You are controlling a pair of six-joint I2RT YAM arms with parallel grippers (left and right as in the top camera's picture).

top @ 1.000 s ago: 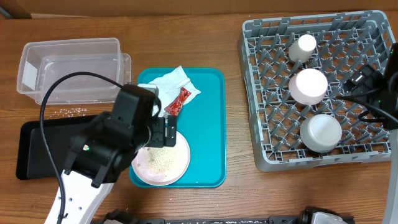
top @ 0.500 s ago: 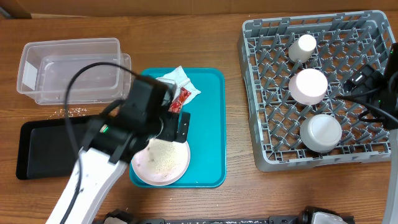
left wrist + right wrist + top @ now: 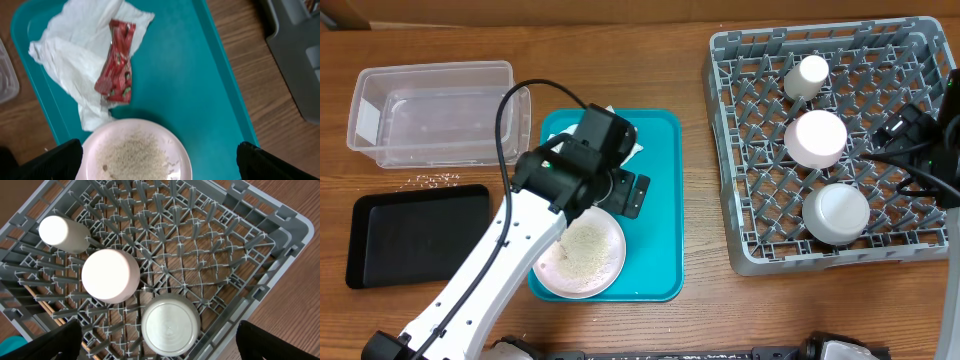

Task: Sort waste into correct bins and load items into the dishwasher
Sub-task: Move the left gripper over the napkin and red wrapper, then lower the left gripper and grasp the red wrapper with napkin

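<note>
My left gripper should move outward past the plate and down onto the packet's middle (image 3: pixel 117 65) to close, because the red foil packet lies uncovered on top of the napkin (image 3: pixel 75 50).
The pale-pink plate (image 3: pixel 580 258) with rice-like crumbs (image 3: pixel 132 157) lies on the teal tray (image 3: pixel 660 220). A crumpled white napkin (image 3: pixel 75 50) and a red foil packet (image 3: pixel 116 62) lie at the tray's far end. My left gripper (image 3: pixel 157 162) is open and empty, hovering above the plate and tray; in the overhead view it (image 3: pixel 620 190) covers the waste. The grey dish rack (image 3: pixel 740 240) holds a white cup (image 3: pixel 807 76), a pale-pink bowl (image 3: pixel 815 138) and a grey bowl (image 3: pixel 836 213), all upside down. My right gripper (image 3: pixel 160 345) is open above the rack.
A clear plastic tub (image 3: pixel 440 110) stands at the far left with a shallow black tray (image 3: pixel 415 235) in front of it. A few crumbs (image 3: pixel 438 180) lie on the wood between them. The right arm (image 3: pixel 930 140) hangs over the rack's right edge.
My left arm has swung right and away from me, from over the teal tray's left side to above its middle. The right arm has not moved.
</note>
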